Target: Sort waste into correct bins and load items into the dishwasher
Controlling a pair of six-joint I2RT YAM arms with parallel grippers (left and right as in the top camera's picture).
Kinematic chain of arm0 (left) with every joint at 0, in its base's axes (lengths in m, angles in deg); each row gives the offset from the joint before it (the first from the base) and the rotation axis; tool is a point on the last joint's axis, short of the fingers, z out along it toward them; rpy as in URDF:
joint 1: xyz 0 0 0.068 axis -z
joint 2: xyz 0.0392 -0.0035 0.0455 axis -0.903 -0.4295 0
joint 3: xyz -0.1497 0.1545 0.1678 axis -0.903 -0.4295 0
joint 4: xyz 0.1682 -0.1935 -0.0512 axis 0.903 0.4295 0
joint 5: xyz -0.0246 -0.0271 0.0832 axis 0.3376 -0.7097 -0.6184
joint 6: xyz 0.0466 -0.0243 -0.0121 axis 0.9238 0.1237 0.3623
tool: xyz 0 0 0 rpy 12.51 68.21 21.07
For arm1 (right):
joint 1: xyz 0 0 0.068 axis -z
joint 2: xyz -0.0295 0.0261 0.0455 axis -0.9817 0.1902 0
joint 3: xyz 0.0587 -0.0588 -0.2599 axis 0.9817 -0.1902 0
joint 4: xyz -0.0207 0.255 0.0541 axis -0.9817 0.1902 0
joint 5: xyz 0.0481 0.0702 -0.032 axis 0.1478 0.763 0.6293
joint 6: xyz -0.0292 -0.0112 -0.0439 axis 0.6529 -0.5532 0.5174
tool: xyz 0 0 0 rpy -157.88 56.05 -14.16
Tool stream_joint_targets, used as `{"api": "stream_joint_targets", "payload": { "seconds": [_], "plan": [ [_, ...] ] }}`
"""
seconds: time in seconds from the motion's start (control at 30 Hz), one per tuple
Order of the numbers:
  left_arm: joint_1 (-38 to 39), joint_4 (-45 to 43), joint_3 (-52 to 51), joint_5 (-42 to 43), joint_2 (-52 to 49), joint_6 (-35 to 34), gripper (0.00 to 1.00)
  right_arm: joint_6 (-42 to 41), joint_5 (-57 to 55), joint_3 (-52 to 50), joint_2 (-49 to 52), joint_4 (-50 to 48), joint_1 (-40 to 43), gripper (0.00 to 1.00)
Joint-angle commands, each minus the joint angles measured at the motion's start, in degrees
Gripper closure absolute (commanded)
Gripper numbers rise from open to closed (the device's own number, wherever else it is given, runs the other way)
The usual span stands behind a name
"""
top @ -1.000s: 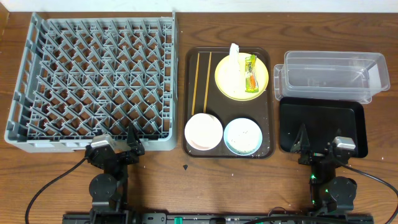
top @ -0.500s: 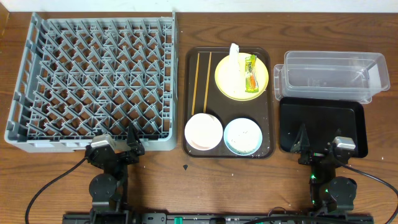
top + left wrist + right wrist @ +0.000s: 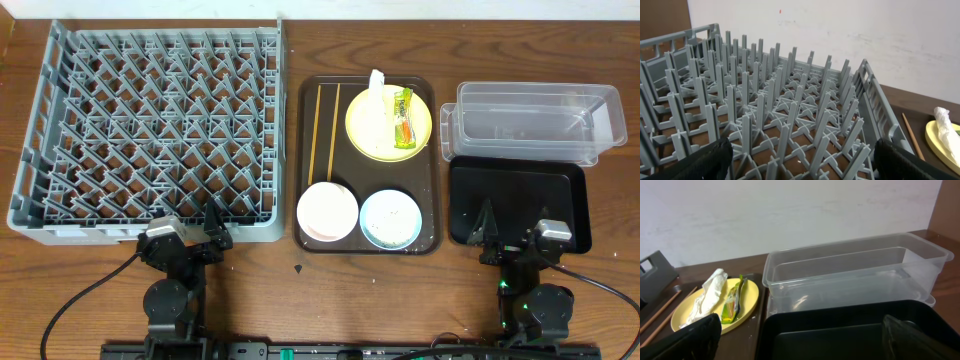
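I need to raise my right gripper, tilt it down and move it outward over the yellow plate, then lower it onto the white tissue [image 3: 378, 91] [image 3: 710, 295], because the tissue lies clear of the wrapper.
The grey dish rack [image 3: 150, 130] fills the left of the table. A brown serving tray [image 3: 303, 150] holds a yellow plate [image 3: 375, 140] with a white tissue [image 3: 376, 90] and a green-and-orange wrapper [image 3: 403, 116], two chopsticks [image 3: 325, 130], a white bowl [image 3: 327, 212] and a light blue bowl [image 3: 390, 218]. The clear tub [image 3: 530, 122] and black tray [image 3: 518, 203] lie at the right. My left gripper [image 3: 190, 240] is open at the rack's near edge [image 3: 800, 165]. My right gripper [image 3: 515, 232] is open over the black tray's near edge [image 3: 800, 340]. The cup and food scraps are not visible.
The plate [image 3: 750, 300], tissue [image 3: 707, 295] and wrapper [image 3: 732, 302] show at the left of the right wrist view, the clear tub [image 3: 855, 275] behind the black tray [image 3: 840, 330]. A white wall stands behind the table.
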Motion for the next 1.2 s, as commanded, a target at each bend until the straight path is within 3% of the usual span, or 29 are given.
{"api": "stream_joint_targets", "payload": {
  "seconds": [0.0, 0.3, 0.53, 0.67, 0.87, 1.07, 1.17],
  "plan": [
    [0.1, 0.9, -1.7, -0.7, 0.4, 1.0, 0.09, -0.4, 0.2, -0.2, -0.3, 0.1, 0.4, 0.01],
    [0.1, 0.3, -1.7, -0.4, 0.4, 0.9, 0.09, -2.2, 2.1, -0.2, -0.3, -0.6, 0.4, 0.01],
    [0.1, -8.4, -0.8, 8.9, 0.4, 0.9, 0.09, -7.6, 11.7, 1.3, -0.3, -4.4, 0.4, 0.01],
    [0.1, -6.6, 5.2, 11.9, -1.9, 0.9, 0.09, -6.7, 12.6, 8.5, 1.3, -1.7, 0.4, 0.01],
    [0.1, 9.9, 27.5, 15.3, -18.9, 0.7, 0.09, -1.5, 17.0, 29.5, 17.5, 9.2, 0.4, 0.01],
    [0.1, 29.6, 51.9, 23.0, -39.5, 0.7, 0.09, -1.5, 27.9, 55.1, 45.1, 29.0, 0.3, 0.01],
    [0.1, 36.9, 60.0, 25.0, -46.6, 0.7, 0.09, 0.7, 28.3, 66.4, 56.7, 38.0, 0.1, 0.01]
  ]
}}
